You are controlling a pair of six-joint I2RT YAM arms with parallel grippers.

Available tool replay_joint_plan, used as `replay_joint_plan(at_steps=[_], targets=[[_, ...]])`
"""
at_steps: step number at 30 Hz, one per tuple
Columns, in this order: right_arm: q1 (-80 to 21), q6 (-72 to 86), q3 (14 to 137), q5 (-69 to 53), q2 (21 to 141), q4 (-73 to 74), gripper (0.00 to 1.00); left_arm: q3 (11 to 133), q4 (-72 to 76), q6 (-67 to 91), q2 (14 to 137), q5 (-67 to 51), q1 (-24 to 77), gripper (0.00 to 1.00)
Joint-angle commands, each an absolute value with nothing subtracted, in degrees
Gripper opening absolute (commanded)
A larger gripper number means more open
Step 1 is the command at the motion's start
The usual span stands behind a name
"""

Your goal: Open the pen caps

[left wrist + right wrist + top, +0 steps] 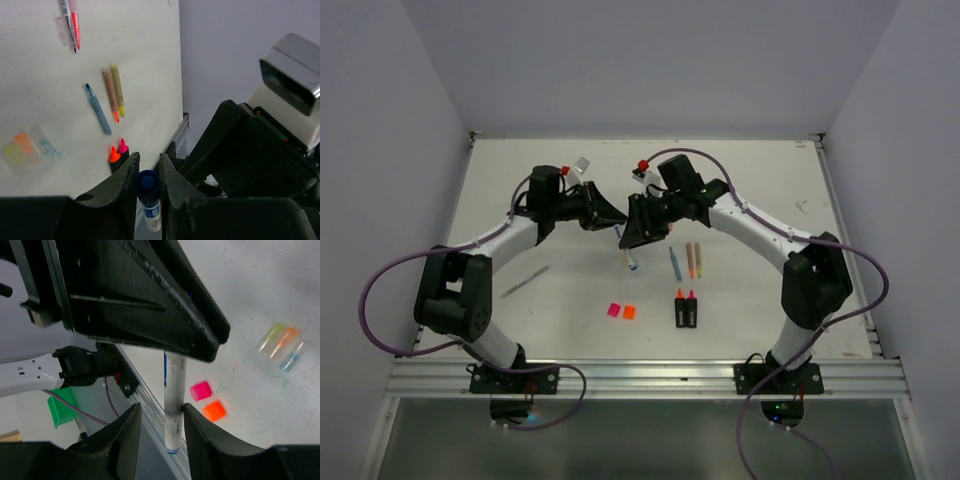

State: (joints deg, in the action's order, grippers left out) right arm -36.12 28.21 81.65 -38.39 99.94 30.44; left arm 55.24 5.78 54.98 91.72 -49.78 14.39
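My left gripper moves away from the pen's body [175, 405] next and down to the bare spot on the tabletop outward of the clear caps to release the dark blue cap.
My left gripper [610, 218] is shut on the dark blue cap [148, 184] of a white pen [626, 252] held above the table's middle. My right gripper [638, 225] is open, its fingers on either side of the pen's white barrel [175, 405]; one finger touches the barrel, the other stands apart. A pink cap [613, 310] and an orange cap [629, 312] lie loose on the table, and also show in the right wrist view [201, 390] [215, 410]. Several small clear tinted caps [282, 342] lie together and also show in the left wrist view [27, 147].
Two black highlighter bodies [686, 310] with bare pink and orange tips lie near the front. A blue pen [675, 262] and two thin pens [692, 258] lie right of centre. A grey pen [525, 281] lies at the left. The metal rail [640, 378] runs along the near edge.
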Motion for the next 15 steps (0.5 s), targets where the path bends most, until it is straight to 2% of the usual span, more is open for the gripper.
replay_joint_plan(at_steps=[1,7,9,11,12,13,14,15], targets=[[-36.47,27.77,87.62,-39.64,103.35,28.56,0.43,54.58,8.79,56.95,90.18,-51.33,14.59,0.00],[-37.88,27.69,89.56,-39.29,106.61,28.56,0.40,53.79,11.78,60.82,89.91,-51.86,14.59,0.00],[-38.67,27.69,88.25,-38.41,106.44,28.74,0.28,53.79,13.43,63.09,90.00,-51.77,14.59,0.00],[-39.63,27.08,87.63,-32.90,106.17,31.19,0.00,54.31,13.62,64.51,90.61,-51.16,14.59,0.00],[-40.33,26.37,88.41,-26.95,106.00,33.46,0.00,55.01,11.62,64.86,90.96,-50.46,14.50,0.00],[-41.47,25.32,89.46,-12.36,105.82,39.66,0.00,56.06,8.47,63.91,91.23,-47.75,14.41,0.00],[-44.27,22.96,90.78,-4.56,106.17,42.51,0.00,57.99,4.09,62.24,92.10,-45.55,14.24,0.00],[-45.51,22.24,93.14,1.52,106.52,45.50,0.00,61.49,-4.74,58.83,92.46,-42.83,13.98,0.00]])
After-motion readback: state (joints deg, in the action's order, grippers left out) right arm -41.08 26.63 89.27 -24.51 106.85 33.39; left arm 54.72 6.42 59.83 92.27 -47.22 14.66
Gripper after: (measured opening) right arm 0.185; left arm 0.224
